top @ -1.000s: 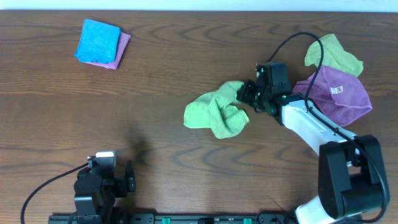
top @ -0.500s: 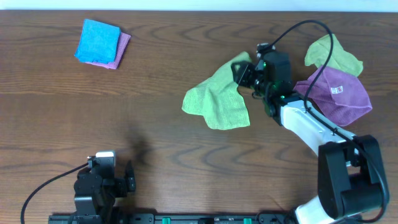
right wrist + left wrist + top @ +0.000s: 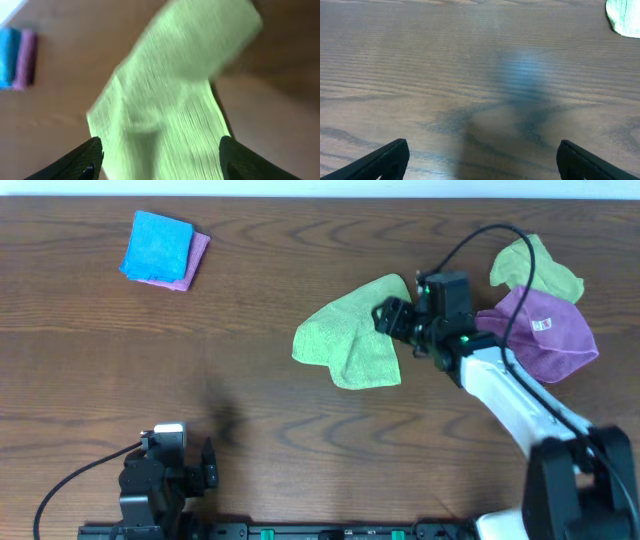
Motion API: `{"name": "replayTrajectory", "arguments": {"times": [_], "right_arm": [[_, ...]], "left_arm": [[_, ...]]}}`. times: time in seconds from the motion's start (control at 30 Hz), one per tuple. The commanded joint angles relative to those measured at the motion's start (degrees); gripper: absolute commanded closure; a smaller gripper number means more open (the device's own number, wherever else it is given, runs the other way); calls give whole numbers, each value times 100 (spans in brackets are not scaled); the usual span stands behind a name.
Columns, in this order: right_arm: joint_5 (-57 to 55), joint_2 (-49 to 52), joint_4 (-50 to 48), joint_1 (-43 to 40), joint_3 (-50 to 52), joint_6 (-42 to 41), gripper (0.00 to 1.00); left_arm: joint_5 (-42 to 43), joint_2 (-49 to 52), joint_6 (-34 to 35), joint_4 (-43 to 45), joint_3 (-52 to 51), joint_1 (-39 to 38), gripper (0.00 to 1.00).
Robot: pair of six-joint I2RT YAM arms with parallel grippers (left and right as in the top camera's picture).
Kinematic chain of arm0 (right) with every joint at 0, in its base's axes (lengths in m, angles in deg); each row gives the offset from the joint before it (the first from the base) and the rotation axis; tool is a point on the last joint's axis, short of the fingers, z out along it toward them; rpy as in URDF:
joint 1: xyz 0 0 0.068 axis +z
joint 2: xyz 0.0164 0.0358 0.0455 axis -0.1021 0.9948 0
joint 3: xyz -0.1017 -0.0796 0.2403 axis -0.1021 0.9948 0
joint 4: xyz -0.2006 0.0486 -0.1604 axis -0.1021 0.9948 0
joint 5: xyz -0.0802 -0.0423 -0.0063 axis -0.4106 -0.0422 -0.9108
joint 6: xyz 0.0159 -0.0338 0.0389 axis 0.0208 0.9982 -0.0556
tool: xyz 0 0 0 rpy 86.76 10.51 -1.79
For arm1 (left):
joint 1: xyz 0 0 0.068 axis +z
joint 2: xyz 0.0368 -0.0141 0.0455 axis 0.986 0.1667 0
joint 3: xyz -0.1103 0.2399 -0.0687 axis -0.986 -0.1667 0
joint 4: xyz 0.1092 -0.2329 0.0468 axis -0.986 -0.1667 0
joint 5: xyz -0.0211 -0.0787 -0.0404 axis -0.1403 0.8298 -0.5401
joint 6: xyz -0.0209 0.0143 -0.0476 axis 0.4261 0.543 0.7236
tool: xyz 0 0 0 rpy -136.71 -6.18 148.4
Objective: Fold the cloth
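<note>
I will next move my right gripper back and down to the lime-green cloth's near corner on its own side and close there, since it lies unfolded beside bare wood.
The lime-green cloth lies spread and rumpled on the wooden table, right of centre, with one flap reaching up to the right. My right gripper hovers over that cloth's right edge, jaws apart and gripping nothing. In the right wrist view the cloth is blurred and fills the space under the open right gripper. My left gripper rests near the front left edge. It stands wide open over bare wood. A green cloth corner shows at the top right of the left wrist view.
A second green cloth and a purple cloth with a white tag lie at the far right, under the right arm's cable. A folded blue cloth on a pink one sits at the far left back.
My right gripper has opened and let go of the green cloth. The cloth, bunched a second ago, now lies spread out with its upper right flap laid flat.
</note>
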Motion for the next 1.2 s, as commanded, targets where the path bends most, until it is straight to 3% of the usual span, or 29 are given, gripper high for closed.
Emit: {"name": "replayTrajectory", "arguments": {"times": [0.0, 0.1, 0.4, 0.63, 0.9, 1.03, 1.17], "right_arm": [[76, -295, 706, -13, -44, -55, 28], [70, -299, 1580, -13, -42, -44, 31], [-518, -267, 2354, -15, -2, 382, 37], [-616, -181, 2109, -15, 321, 463, 39], [-431, -9, 1569, -15, 584, 485, 40], [-310, 107, 1335, -15, 584, 483, 41], [-302, 214, 1207, -20, 584, 483, 42]], "left_arm": [[-125, -33, -144, -168, -184, -33, 5], [-125, -33, -144, -166, -184, -33, 5], [-402, -33, -168, -166, -184, -33, 5], [-157, -33, -162, -9, -184, -33, 5], [1222, -26, 146, 531, -133, -33, 5], [1690, 271, 920, 527, 120, -35, 5], [2006, 1016, 1239, 527, 505, -35, 5]]}}
